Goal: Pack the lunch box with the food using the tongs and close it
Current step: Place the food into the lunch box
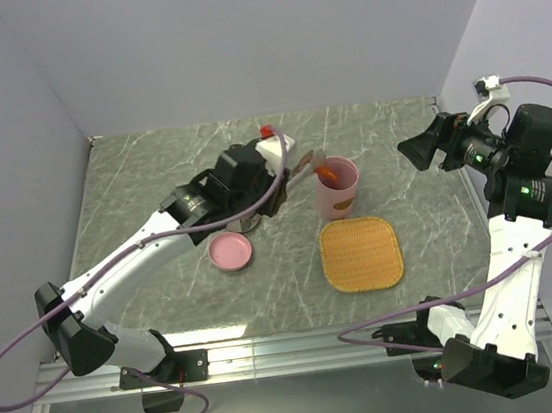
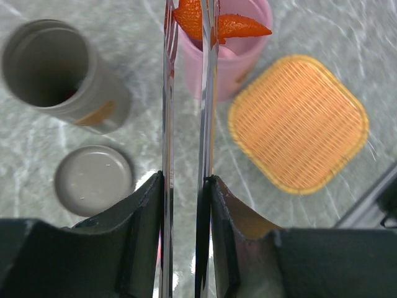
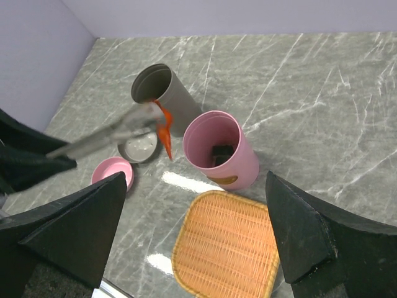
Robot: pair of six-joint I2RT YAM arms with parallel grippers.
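Observation:
My left gripper holds the tongs [image 2: 204,112] with their chunk. I will move it to the left in the left wrist view to the grey container's opening [image 2: 47,63] and let the tongs spread, so the chunk comes free inside.
My left gripper [image 2: 186,181] is shut on the silver tongs [image 2: 204,112], both thin arms pressed between its fingers. The tongs' tips pinch an orange-red food chunk [image 2: 218,26] at the left rim of the lunch box's pink container [image 3: 224,156], above the opening. From above, the chunk [image 1: 326,173] hangs at the edge of that container [image 1: 340,191]. A dark-wrapped piece [image 3: 220,152] lies inside it. The grey container [image 2: 54,73] stands open beside it. My right gripper [image 3: 196,178] [image 1: 413,149] is open and holds nothing, raised to the right of the containers.
The orange woven tray [image 1: 361,253] lies in front of the pink container with nothing on it. A pink lid [image 1: 231,252] and a grey lid [image 2: 93,180] lie on the marble tabletop to the left. Walls close in the back and both sides.

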